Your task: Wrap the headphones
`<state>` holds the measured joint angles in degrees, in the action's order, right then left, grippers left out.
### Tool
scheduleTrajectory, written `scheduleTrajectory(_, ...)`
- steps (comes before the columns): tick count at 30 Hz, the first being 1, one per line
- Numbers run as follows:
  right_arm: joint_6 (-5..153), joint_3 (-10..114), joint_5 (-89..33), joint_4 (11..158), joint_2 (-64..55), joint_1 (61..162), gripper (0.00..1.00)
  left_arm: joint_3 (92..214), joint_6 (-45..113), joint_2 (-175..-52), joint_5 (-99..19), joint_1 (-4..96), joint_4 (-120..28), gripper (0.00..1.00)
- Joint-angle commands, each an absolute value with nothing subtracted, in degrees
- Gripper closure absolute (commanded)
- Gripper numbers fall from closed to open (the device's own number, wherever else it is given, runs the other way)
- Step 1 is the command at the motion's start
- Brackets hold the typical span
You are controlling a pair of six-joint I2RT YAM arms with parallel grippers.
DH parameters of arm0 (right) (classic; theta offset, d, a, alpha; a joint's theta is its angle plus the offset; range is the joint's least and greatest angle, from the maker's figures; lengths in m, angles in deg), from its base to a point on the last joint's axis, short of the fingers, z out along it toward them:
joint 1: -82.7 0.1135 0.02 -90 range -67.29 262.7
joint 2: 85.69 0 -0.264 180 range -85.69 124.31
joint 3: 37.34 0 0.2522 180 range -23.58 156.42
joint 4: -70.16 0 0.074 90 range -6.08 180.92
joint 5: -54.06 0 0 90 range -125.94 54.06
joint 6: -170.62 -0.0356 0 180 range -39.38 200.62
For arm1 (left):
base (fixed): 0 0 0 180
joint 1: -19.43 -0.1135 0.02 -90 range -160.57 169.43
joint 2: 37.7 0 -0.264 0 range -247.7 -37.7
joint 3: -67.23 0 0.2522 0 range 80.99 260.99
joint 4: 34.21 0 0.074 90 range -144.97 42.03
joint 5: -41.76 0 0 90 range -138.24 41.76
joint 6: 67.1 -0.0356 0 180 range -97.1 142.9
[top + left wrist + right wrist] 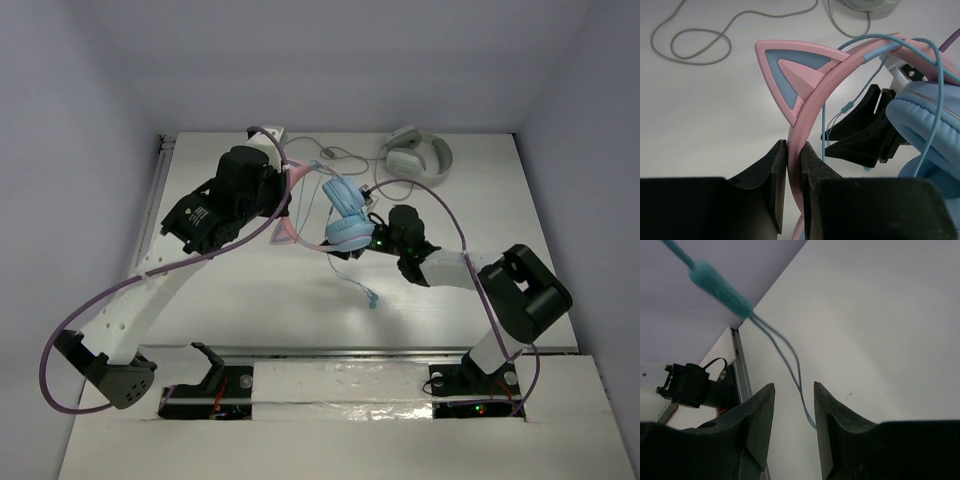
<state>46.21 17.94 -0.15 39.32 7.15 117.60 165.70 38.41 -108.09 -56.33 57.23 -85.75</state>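
Observation:
The cable (790, 362) runs below the thick blue sleeve. My right gripper needs to move back onto it there next.
The headphones (345, 215) hang above the table's middle, light blue earcups (927, 125) under a pink headband (807, 100) with a pointed ear. My left gripper (794, 150) is shut on the headband, its jaws pressed against both sides of the band. My right gripper (378, 240) sits right beside the earcups, and its black fingers (860, 135) also show in the left wrist view. It is open (794, 390); the thin blue cable (790, 362) runs loose between the jaws, unpinched. The cable's end (372, 298) dangles toward the table.
White-grey headphones (415, 155) lie at the back right, their grey cable (695, 42) looped across the back of the table. A metal rail (160, 190) lines the table's left side.

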Motion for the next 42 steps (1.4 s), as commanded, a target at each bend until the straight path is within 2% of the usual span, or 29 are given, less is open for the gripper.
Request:
scheduleTrajectory(1,45.2,16.77,-0.17,33.92,8.08,117.33,0.57,170.73,40.47,-107.31,-56.07,57.4,-81.37,1.0)
scheduleTrajectory(12,43.8,16.86,-0.7,31.63,13.53,117.33,0.58,171.96,40.13,-107.93,-56.67,57.4,-81.45,1.0)
scheduleTrajectory(29,37.91,7.8,-5.27,24.69,16.09,117.94,0.65,173.81,39.68,-110.3,-55.97,57.4,-78.3,1.0)
scheduleTrajectory(31,37.56,7.54,-5.35,24.86,15.74,117.95,0.77,173.37,40.21,-110.56,-55.79,57.4,-77.24,1.0)
scheduleTrajectory(32,36.94,7.28,-5.53,24.68,15.3,118.56,0.92,173.02,40.39,-111.09,-56.14,57.4,-76.98,1.0)
scheduleTrajectory(33,36.59,6.75,-5.62,24.51,14.08,119.52,1.0,172.67,40.56,-111.35,-56.67,57.4,-76.45,1.0)
scheduleTrajectory(37,36.67,3.94,-9.2,27.39,8.29,125.05,1.0,170.56,42.05,-112.06,-62.98,57.4,-73.74,1.0)
scheduleTrajectory(42,37.99,2.53,-18.0,40.57,-0.33,134.98,1.0,168.09,43.9,-113.8,-70.29,56.87,-69.51,1.0)
